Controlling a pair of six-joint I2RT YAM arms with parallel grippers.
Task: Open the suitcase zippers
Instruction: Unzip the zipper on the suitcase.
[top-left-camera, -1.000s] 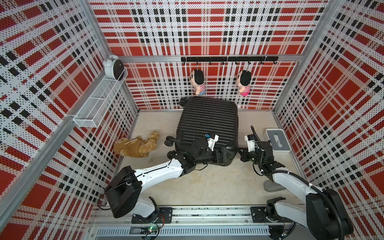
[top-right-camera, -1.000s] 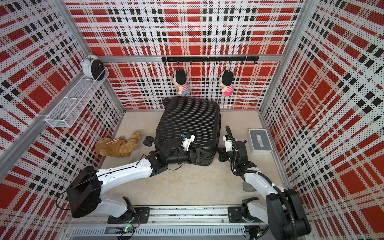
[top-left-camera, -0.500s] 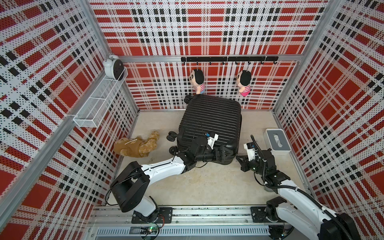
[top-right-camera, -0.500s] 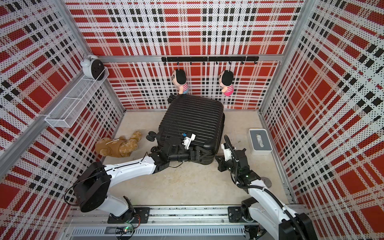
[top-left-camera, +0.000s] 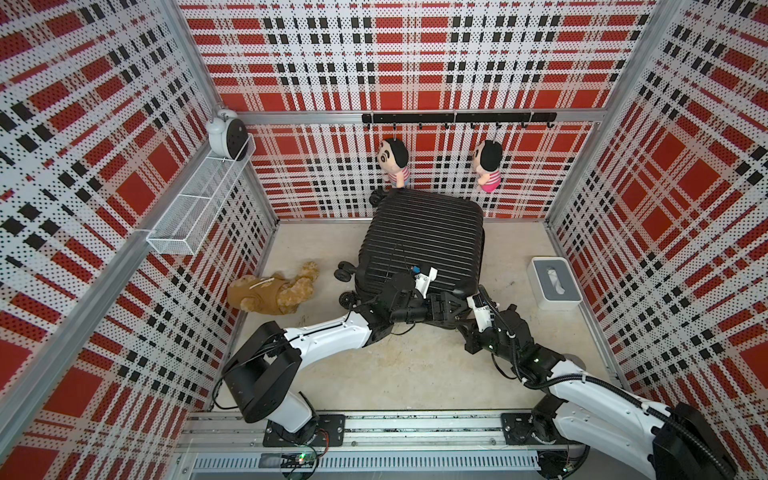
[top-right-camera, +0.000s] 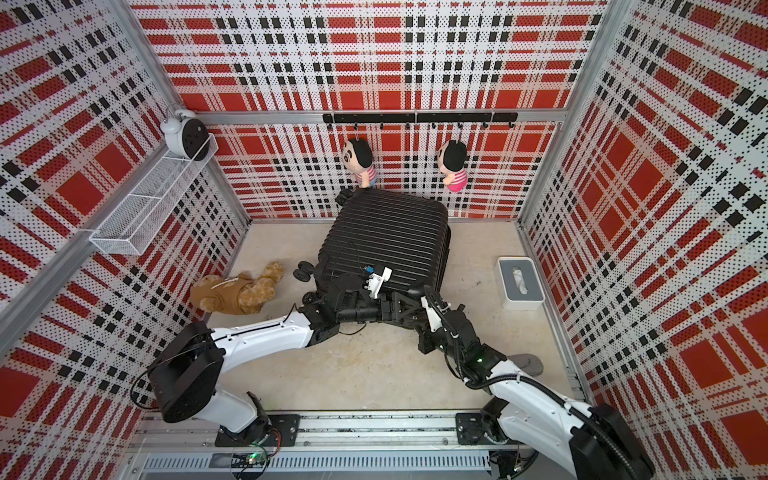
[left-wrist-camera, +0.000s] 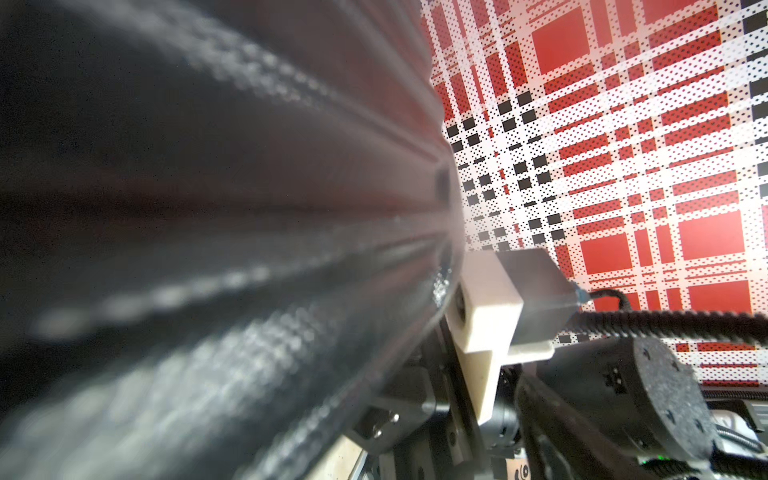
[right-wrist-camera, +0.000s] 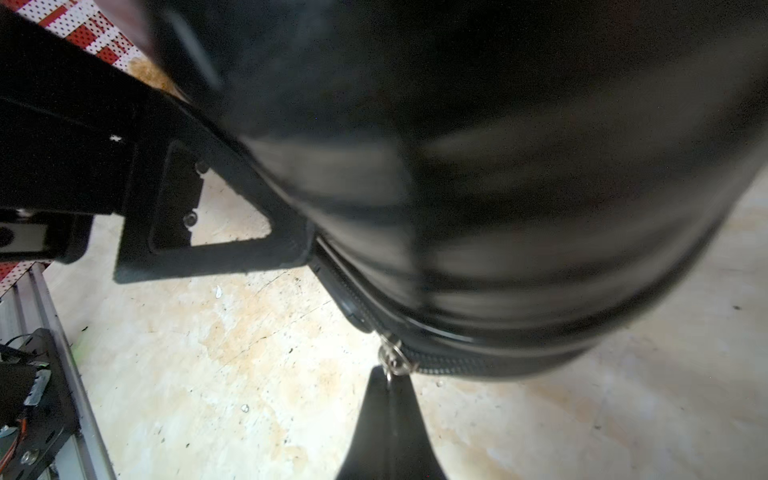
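I will next swing my left gripper off the shell toward the teddy bear, onto the upper wheel of the near pair (top-left-camera: 345, 272), as it juts clear of the case.
The black ribbed suitcase (top-left-camera: 424, 237) (top-right-camera: 386, 232) lies flat on the floor, its wheels to the left. In the right wrist view its zipper track (right-wrist-camera: 457, 365) runs along the seam low on the near side. My right gripper (right-wrist-camera: 388, 376) is shut on the silver zipper pull (right-wrist-camera: 392, 359) there; in both top views it sits at the case's near right corner (top-left-camera: 462, 322) (top-right-camera: 417, 328). My left gripper (top-left-camera: 446, 305) (top-right-camera: 399, 307) is open at the near edge, one of its fingers (right-wrist-camera: 208, 253) lying against the shell. The left wrist view is mostly filled by the blurred shell (left-wrist-camera: 208, 208).
A brown teddy bear (top-left-camera: 272, 291) lies left of the case, a white and grey tissue box (top-left-camera: 552, 282) to its right. Two dolls (top-left-camera: 395, 160) (top-left-camera: 488, 164) hang on the back wall. A wire basket (top-left-camera: 199, 208) and an alarm clock (top-left-camera: 228, 135) are on the left wall.
My right gripper has come from the case's right side round to its near right corner. The left gripper has stayed nearly in place at the near edge. The case has turned slightly and shifted back.
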